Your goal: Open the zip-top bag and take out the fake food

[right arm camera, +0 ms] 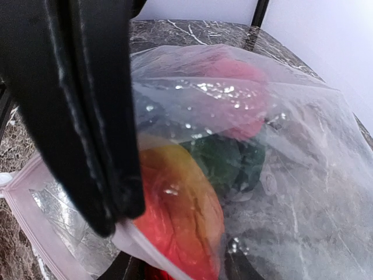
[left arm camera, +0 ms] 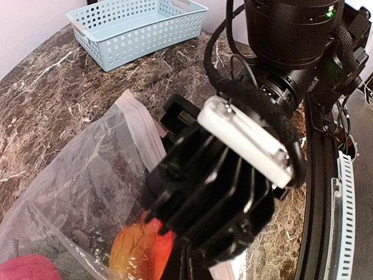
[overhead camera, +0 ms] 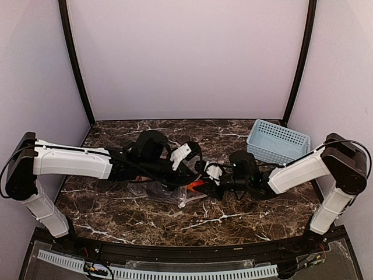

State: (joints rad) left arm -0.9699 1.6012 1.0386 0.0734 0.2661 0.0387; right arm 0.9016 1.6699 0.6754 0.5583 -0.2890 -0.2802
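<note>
The light blue basket (overhead camera: 268, 142) is empty. My right gripper should next pull the orange-red fruit out of the bag, swing up and outward, then come down and let go of the fruit inside the basket.
The clear zip-top bag (overhead camera: 154, 191) lies mid-table between both arms, its white zip strip (left arm camera: 143, 125) toward the right arm. Through the plastic (right arm camera: 291, 175) I see an orange-red fruit (right arm camera: 180, 216), a dark green piece (right arm camera: 227, 160) and a pink one (right arm camera: 245, 87). My left gripper (overhead camera: 195, 171) is shut on the bag's zip edge; its fingers (right arm camera: 87, 116) show pressed together in the right wrist view. My right gripper (overhead camera: 205, 179) sits at the bag's mouth, its jaws on either side of the orange-red fruit (left arm camera: 137, 251). Its body (left arm camera: 215, 198) fills much of the left wrist view (left arm camera: 189, 269).
A light blue perforated basket (overhead camera: 277, 140) stands at the back right, also in the left wrist view (left arm camera: 134, 29). The marble table ends at a black front rail (overhead camera: 186, 251). The two arms nearly touch above the bag.
</note>
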